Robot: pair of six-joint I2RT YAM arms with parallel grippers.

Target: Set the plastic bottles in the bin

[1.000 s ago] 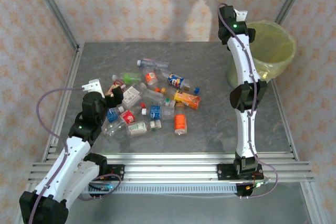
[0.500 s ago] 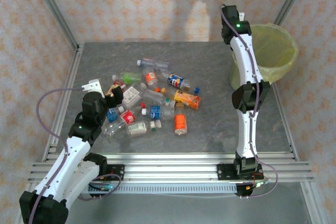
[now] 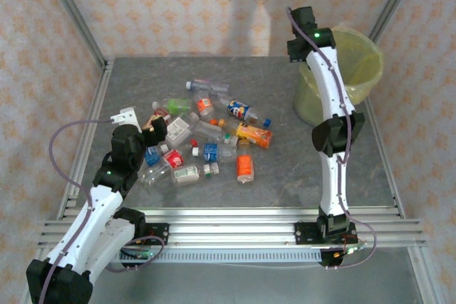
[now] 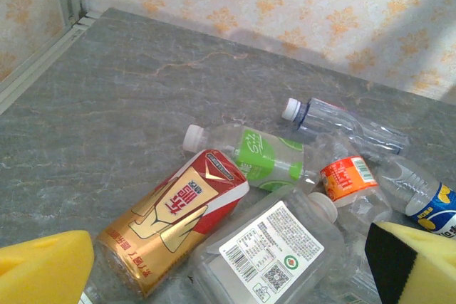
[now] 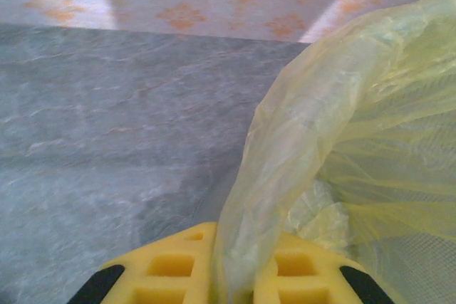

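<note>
My right gripper will next drag the bin (image 3: 342, 69) by its rim across the bare tabletop between this gripper and the bottle pile, then release beside the bottles, shortening their carry.
The plastic bottles (image 3: 206, 140) lie in a loose pile at the table's middle left. My left gripper (image 3: 153, 127) hovers open over the pile's left end. In the left wrist view, a red-and-gold bottle (image 4: 178, 211) and a clear bottle with a white label (image 4: 271, 247) lie below the left gripper (image 4: 228, 268). Behind them are green-labelled (image 4: 267, 154) and orange-labelled (image 4: 349, 179) bottles. The bin (image 3: 342, 69), lined with a yellow-green bag, stands at the far right. My right gripper (image 5: 235, 261) is shut on the bin's bag-covered rim (image 5: 299, 140) at its left side.
An orange bottle (image 3: 244, 167) lies alone at the pile's near right. The grey table (image 3: 285, 169) has metal frame rails along its left and right edges. Patterned walls close off the back and the sides.
My right gripper shut on the bin's rim and drew the bin leftward, sliding it upright along the table. The left arm has stayed still.
</note>
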